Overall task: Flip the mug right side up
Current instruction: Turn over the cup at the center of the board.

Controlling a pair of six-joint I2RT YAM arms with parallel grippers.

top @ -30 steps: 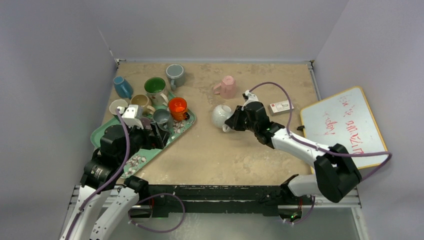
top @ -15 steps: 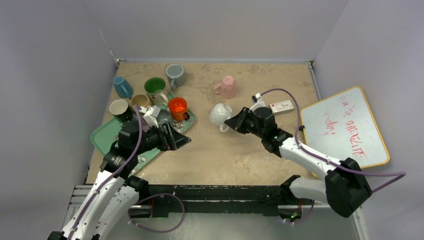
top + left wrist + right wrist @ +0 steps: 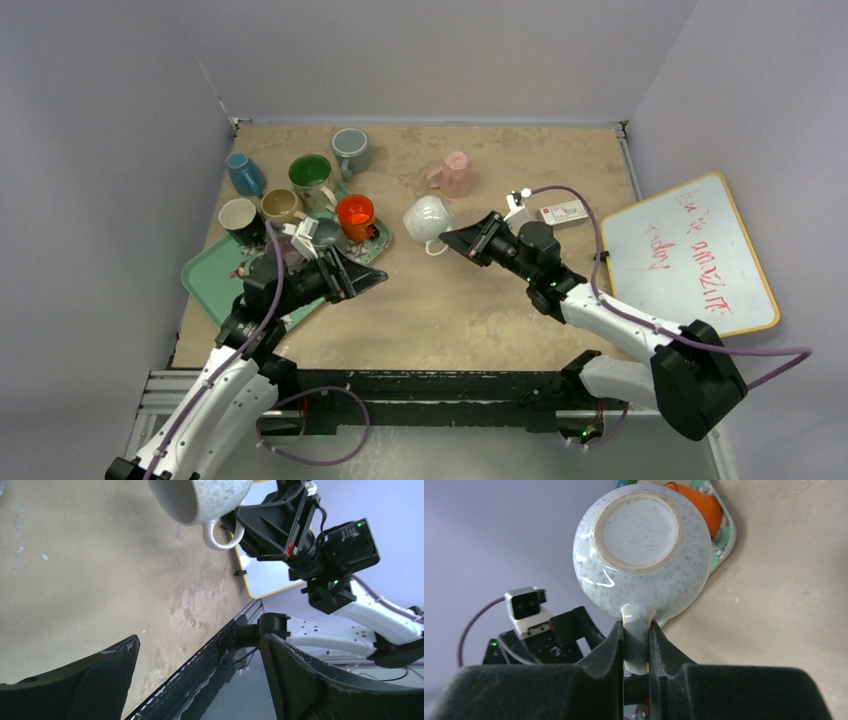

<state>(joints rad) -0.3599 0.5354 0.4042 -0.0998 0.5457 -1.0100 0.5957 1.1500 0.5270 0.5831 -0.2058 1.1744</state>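
My left gripper will next move toward the held mug and close on the handle's curve by the mug's opening [image 3: 428, 249] [image 3: 208, 537], because that curve is clear of my right gripper.
The white speckled mug [image 3: 424, 220] hangs in the air above the table's middle, tilted, held by its handle. My right gripper [image 3: 447, 239] is shut on that handle. In the right wrist view the mug's base [image 3: 639, 527] faces the camera and the handle [image 3: 636, 640] sits between the fingers. My left gripper [image 3: 372, 279] is open and empty, lifted over the table right of the tray and pointing toward the mug. In the left wrist view the mug [image 3: 202, 500] shows at the top with its mouth toward the camera, well beyond the open fingers.
A green tray [image 3: 215, 275] at the left holds orange [image 3: 355, 214], grey and other mugs. Blue [image 3: 244, 173], green [image 3: 311, 175], grey [image 3: 350, 150] and pink [image 3: 453, 174] mugs stand around it. A small box [image 3: 560, 212] and a whiteboard [image 3: 690, 258] lie at the right.
My right gripper has lifted the white mug off the table and carried it up and left, tilting it. My left arm has swung off the tray, right toward the mug.
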